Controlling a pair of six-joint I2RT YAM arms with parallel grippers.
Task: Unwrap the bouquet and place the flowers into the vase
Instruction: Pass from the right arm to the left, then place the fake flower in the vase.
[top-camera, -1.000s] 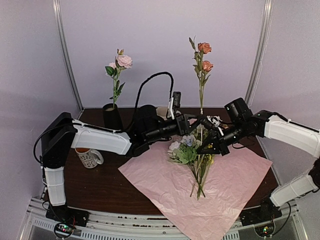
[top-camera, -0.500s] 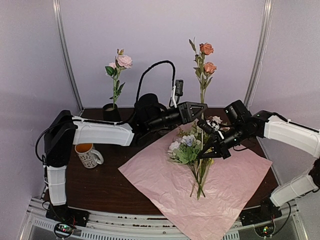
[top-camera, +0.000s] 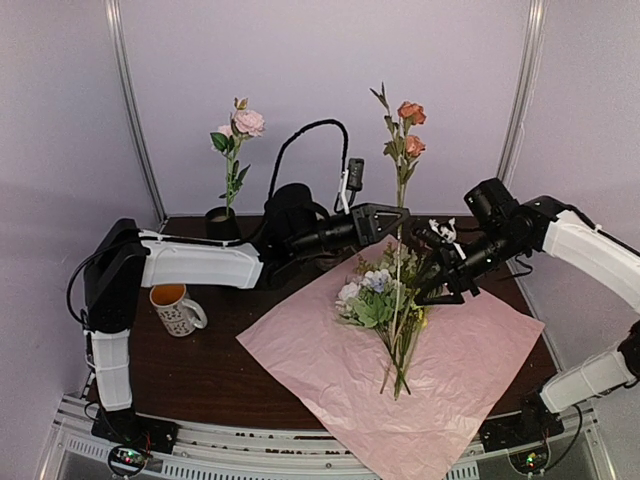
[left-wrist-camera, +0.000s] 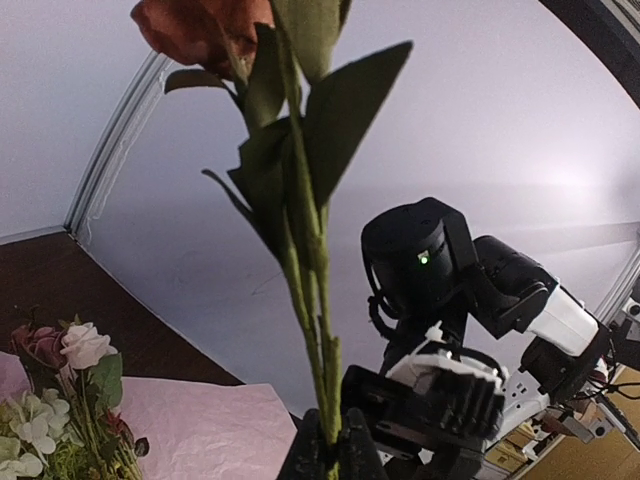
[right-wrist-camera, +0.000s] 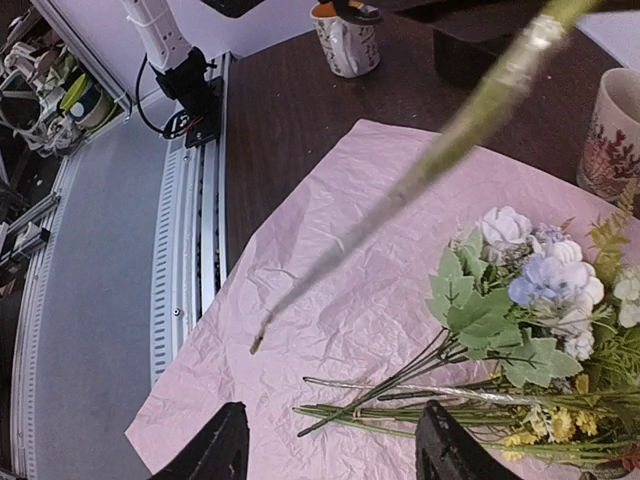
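My left gripper moves to the left in the top view over the black vase's opening (top-camera: 220, 213) next, lowers and releases, as the orange-red flower's lower stem end hangs free.
An orange-red flower (top-camera: 409, 113) stands upright on a long stem, and my left gripper (top-camera: 399, 214) (left-wrist-camera: 332, 446) is shut on that stem partway down. The stem's lower end (right-wrist-camera: 256, 344) hangs free above the lilac-pink paper (top-camera: 460, 370). My right gripper (top-camera: 432, 281) (right-wrist-camera: 330, 452) is open just to the right of the stem, holding nothing. The rest of the flowers (top-camera: 381, 299) (right-wrist-camera: 520, 300) lie loose on the paper. The black vase (top-camera: 223, 227) stands at the back left with a pink rose (top-camera: 248, 122) in it.
An orange-lined mug (top-camera: 178, 309) sits at the left by the left arm's base. A cream patterned mug (right-wrist-camera: 613, 122) stands behind the flowers. The paper hangs over the table's front edge (top-camera: 300, 432).
My left gripper closed on the orange-red flower's stem. My right gripper opened, let the stem go and drew back to the right. The flower leans slightly more upright.
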